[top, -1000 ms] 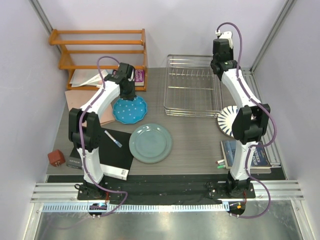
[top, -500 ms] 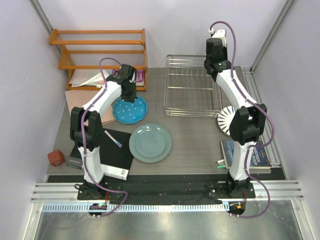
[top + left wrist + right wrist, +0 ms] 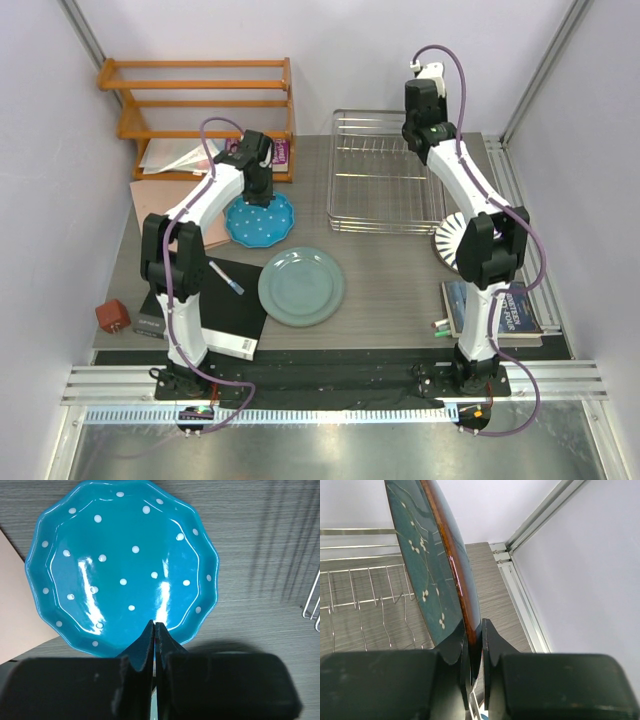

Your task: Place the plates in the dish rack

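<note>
The robot's right gripper needs to move straight down next toward the pegs at the rack's far end, since the dark teal plate still hangs on edge above them.
The blue dotted plate [image 3: 262, 221] lies flat at the table's left; it fills the left wrist view [image 3: 120, 565]. My left gripper [image 3: 259, 188] is above it, shut [image 3: 155, 626], tips over its near rim, nothing visible between them. My right gripper [image 3: 421, 122] is raised over the back right of the silver dish rack [image 3: 385, 185], shut [image 3: 476, 630] on the rim of the dark teal plate [image 3: 427, 565], held upright on edge above the rack's tines [image 3: 365, 600]. The grey-green plate [image 3: 301, 286] lies at centre. The striped plate [image 3: 452, 240] lies right of the rack, partly under the right arm.
An orange wooden shelf [image 3: 200, 100] stands at the back left, with papers and a brown folder [image 3: 160, 200] before it. A black notebook [image 3: 215, 310] with a pen [image 3: 226, 277] and a red block [image 3: 112, 316] lie front left. Books [image 3: 500, 305] lie front right.
My right arm has carried the teal plate leftward, over the rack. My left gripper has shifted slightly right above the blue plate.
</note>
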